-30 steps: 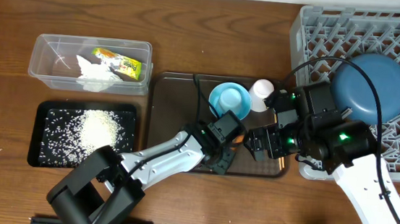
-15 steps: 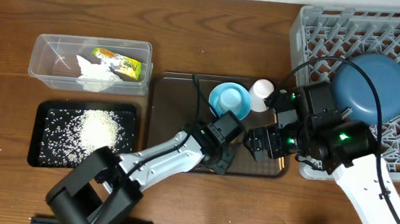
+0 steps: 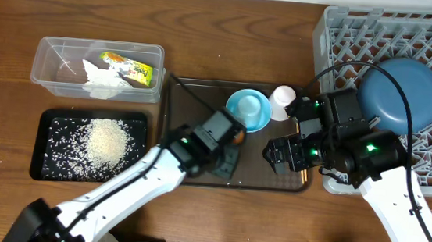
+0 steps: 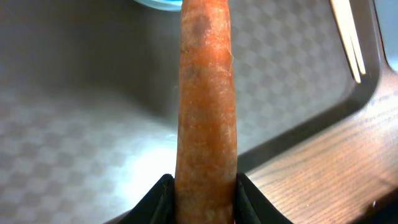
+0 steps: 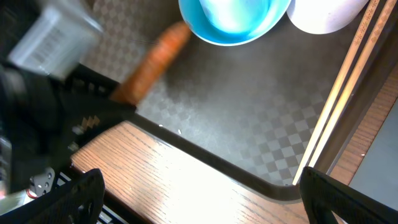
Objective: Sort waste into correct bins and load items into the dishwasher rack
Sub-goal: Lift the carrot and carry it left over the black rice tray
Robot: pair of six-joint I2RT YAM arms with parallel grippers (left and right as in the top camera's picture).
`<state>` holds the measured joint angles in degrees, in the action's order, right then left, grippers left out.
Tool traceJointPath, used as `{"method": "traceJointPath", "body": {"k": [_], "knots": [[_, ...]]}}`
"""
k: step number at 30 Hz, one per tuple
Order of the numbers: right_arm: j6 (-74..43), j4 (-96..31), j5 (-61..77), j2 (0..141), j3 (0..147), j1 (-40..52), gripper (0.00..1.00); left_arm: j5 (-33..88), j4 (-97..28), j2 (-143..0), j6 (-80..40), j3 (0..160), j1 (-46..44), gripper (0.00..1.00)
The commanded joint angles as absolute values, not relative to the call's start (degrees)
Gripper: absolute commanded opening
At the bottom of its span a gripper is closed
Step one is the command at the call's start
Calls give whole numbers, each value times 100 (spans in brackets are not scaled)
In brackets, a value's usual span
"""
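Next, my left gripper swings left in the overhead view over the rice [image 3: 107, 140] in the black tray and releases the carrot, since food collects there.
My left gripper [image 4: 202, 193] is shut on the orange carrot piece [image 4: 205, 106] and holds it over the brown serving tray [image 3: 177, 114]; the carrot also shows in the overhead view [image 3: 237, 136] and the right wrist view [image 5: 152, 59]. My right gripper [image 5: 199, 193] is open and empty above the tray's front edge. The small light-blue bowl [image 3: 247, 110] and white cup [image 3: 282, 100] stand on the tray, with the chopsticks [image 5: 336, 99] along its right rim. The big dark-blue bowl [image 3: 400, 94] lies in the grey rack [image 3: 341, 30]. The clear tub [image 3: 49, 52] holds tissue [image 3: 102, 80] and wrapper [image 3: 130, 68]. The black tray [image 3: 47, 122] holds rice [image 3: 107, 140].
The rack fills the far right corner. The tub and black tray sit at the left, one behind the other. Bare wooden table lies in front of the serving tray.
My left arm has drawn back to the left with the carrot piece, away from the right gripper. The right arm has not moved.
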<state>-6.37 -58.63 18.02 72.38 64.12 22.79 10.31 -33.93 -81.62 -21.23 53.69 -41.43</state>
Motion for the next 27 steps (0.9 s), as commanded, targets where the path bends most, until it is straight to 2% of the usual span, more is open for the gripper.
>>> {"method": "traceJointPath", "body": {"k": [1, 7, 23, 27], "knots": [[-637, -5857, 1820, 7266, 6464, 2397, 99, 976, -3500, -7940, -2379, 5349, -3750, 21], [-637, -5854, 1820, 7266, 6464, 2397, 99, 978, -3632, -7655, -2926, 5349, -2764, 21], [-637, -5857, 1820, 7266, 6464, 2397, 99, 978, -4143, -7557, -3297, 5347, 399, 19], [-635, -5857, 1820, 7266, 6464, 2397, 99, 974, -4311, -7557, -3293, 5345, 1031, 13]]}}
